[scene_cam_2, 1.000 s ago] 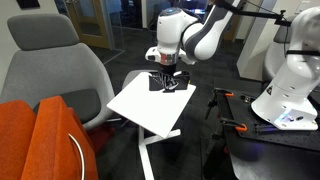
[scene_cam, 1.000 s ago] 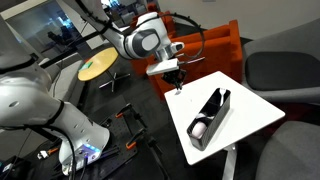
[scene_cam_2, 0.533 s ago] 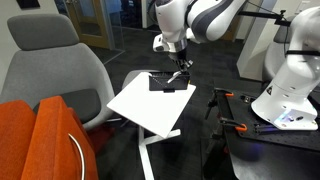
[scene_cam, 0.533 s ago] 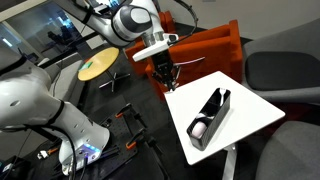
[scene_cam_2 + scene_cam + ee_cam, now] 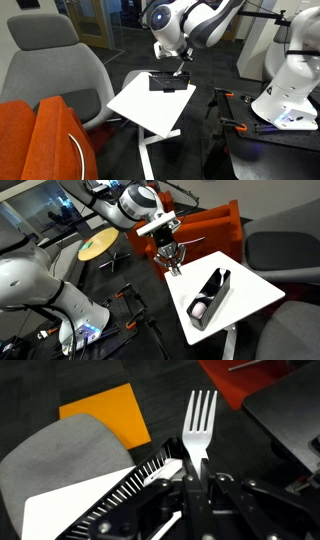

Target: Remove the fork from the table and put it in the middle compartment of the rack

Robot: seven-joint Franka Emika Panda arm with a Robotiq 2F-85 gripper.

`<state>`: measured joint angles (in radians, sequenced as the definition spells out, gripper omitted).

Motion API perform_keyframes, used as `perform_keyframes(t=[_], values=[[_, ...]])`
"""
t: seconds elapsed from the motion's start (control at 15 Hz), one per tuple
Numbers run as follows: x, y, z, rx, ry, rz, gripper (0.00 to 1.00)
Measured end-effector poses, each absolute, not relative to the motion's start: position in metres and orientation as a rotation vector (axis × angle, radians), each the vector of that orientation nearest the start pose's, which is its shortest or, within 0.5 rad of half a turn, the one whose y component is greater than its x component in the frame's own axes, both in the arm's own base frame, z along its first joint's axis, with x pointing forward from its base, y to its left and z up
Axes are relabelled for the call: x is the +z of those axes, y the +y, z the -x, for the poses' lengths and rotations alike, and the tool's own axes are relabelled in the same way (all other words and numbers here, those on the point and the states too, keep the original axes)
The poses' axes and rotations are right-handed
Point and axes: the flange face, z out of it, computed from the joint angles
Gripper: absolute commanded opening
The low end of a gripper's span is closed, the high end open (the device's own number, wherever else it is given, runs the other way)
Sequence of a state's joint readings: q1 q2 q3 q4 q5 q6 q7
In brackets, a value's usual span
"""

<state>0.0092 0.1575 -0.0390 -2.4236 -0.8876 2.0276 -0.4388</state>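
My gripper next tilts, moves over the rack's middle compartment (image 5: 210,289), below it and to its left in the wrist view, then lowers and releases the fork.
My gripper (image 5: 171,256) is shut on a white fork (image 5: 198,418) and holds it in the air above the far edge of the white table (image 5: 255,298). In the wrist view the fork's tines point away from the jaws (image 5: 195,478). The long black rack (image 5: 210,294) lies on the table, with a white item in its near end. In an exterior view the gripper (image 5: 183,60) hangs above the rack (image 5: 170,82) on the table (image 5: 140,108). The rack's slotted wall (image 5: 125,488) shows below the fork in the wrist view.
An orange-red chair (image 5: 205,232) stands behind the table, and a grey chair (image 5: 285,250) beside it. A small round yellowish table (image 5: 97,246) is further back. My arm's white base (image 5: 85,327) stands on a black bench nearby. A grey armchair (image 5: 55,70) is near the table.
The gripper has lifted with the fork in it, swung to the side, and now hangs higher near the rack's end.
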Motion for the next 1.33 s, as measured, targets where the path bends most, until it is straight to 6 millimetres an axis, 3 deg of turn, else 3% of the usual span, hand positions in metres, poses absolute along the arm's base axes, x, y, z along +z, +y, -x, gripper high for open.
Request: perform_keyframes(t=[0.07, 0.13, 0.33, 0.4, 0.6, 1.0, 1.33], values=[[0.220, -0.061, -0.441, -0.910, 1.257, -2.105, 0.03], [0.215, -0.064, -0.441, -0.964, 1.275, -2.061, 0.10], [0.204, -0.067, -0.445, -1.006, 1.297, -2.037, 0.10], [0.203, -0.067, -0.446, -1.008, 1.298, -2.036, 0.03], [0.203, -0.068, -0.447, -1.001, 1.297, -2.015, 0.03], [0.213, -0.073, -0.466, -0.929, 1.418, -1.622, 0.03], [0.212, -0.078, -0.473, -0.946, 1.509, -1.414, 0.03]])
